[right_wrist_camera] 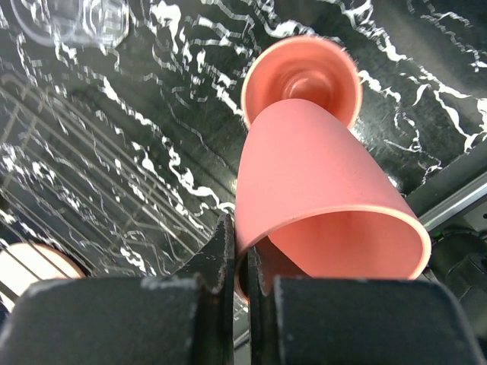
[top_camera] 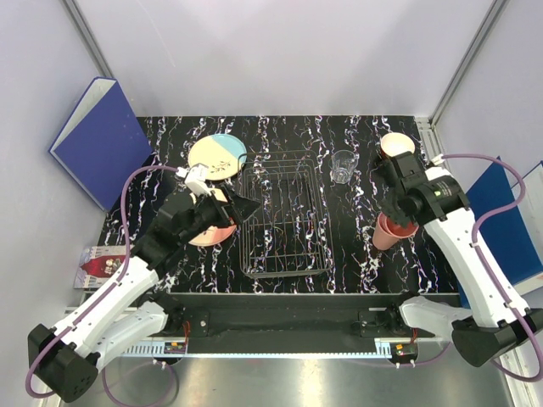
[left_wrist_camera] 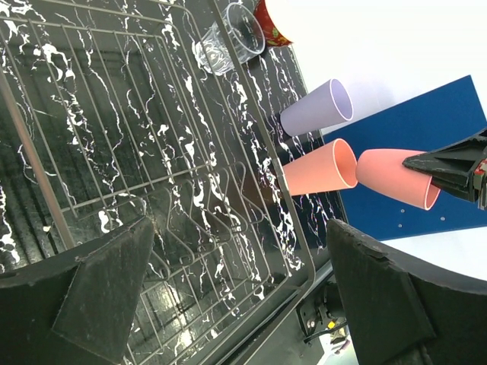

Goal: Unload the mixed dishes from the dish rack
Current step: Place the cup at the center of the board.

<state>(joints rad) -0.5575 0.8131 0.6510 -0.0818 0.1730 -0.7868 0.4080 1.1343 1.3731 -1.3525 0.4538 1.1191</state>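
Note:
The second cup stands empty below the held one, so the robot's right gripper will next go down, bring the tilted cup's base into the second cup's opening (right_wrist_camera: 302,72) and let go.
The wire dish rack (top_camera: 284,216) stands mid-table with no dishes in it; it also fills the left wrist view (left_wrist_camera: 114,129). My right gripper (top_camera: 397,212) is shut on the rim of a salmon-pink cup (right_wrist_camera: 319,190), held tilted just above a second salmon-pink cup (right_wrist_camera: 303,76). A lavender cup (left_wrist_camera: 319,106), a clear glass (top_camera: 342,165) and a red bowl (top_camera: 396,144) stand to the right of the rack. My left gripper (top_camera: 242,208) is open and empty at the rack's left edge, above a salmon-pink plate (top_camera: 208,236). A blue-and-cream plate (top_camera: 218,155) lies behind it.
A blue binder (top_camera: 97,140) leans at the far left and another blue binder (top_camera: 509,220) lies at the right edge. A red-and-white packet (top_camera: 97,264) lies at the near left. The mat's front edge runs just below the rack.

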